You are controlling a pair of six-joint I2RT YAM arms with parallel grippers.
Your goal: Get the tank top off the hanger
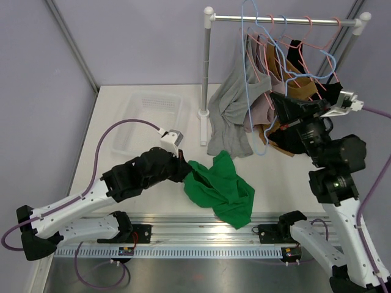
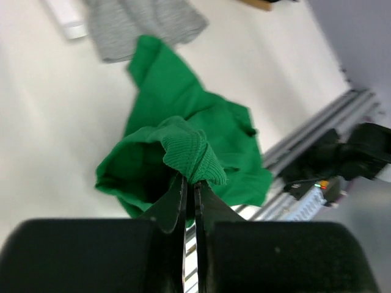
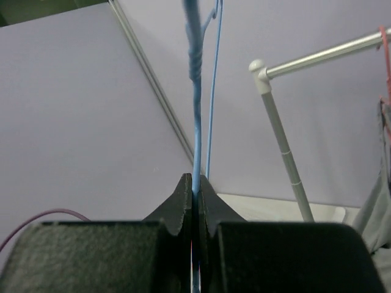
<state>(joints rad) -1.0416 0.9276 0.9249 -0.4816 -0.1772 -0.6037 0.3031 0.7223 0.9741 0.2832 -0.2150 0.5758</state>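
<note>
A bare part of the rack's bar [image 1: 249,19] [image 3: 324,56] is outward of my right gripper, to its left in the top view. The empty hanger goes there next, hooks on and is released.
The green tank top [image 1: 223,186] lies crumpled on the table in front of the rack, with no hanger showing in it. My left gripper [image 1: 185,174] is shut on a ribbed edge of it; in the left wrist view that fold [image 2: 189,152] bunches above my closed gripper [image 2: 190,181]. My right gripper [image 1: 273,102] is raised in front of the hanging clothes and shut on the thin blue wire hanger [image 1: 247,79]. In the right wrist view the blue wire [image 3: 197,91] runs straight up from my closed gripper [image 3: 195,183].
A white clothes rack [image 1: 206,79] stands at the back with pink and blue hangers on its rail [image 1: 281,21]. A grey tank top [image 1: 229,116] and brown, mauve and black garments hang there. A clear plastic bin [image 1: 149,116] sits back left. The arms' mounting rail [image 1: 201,235] runs along the near edge.
</note>
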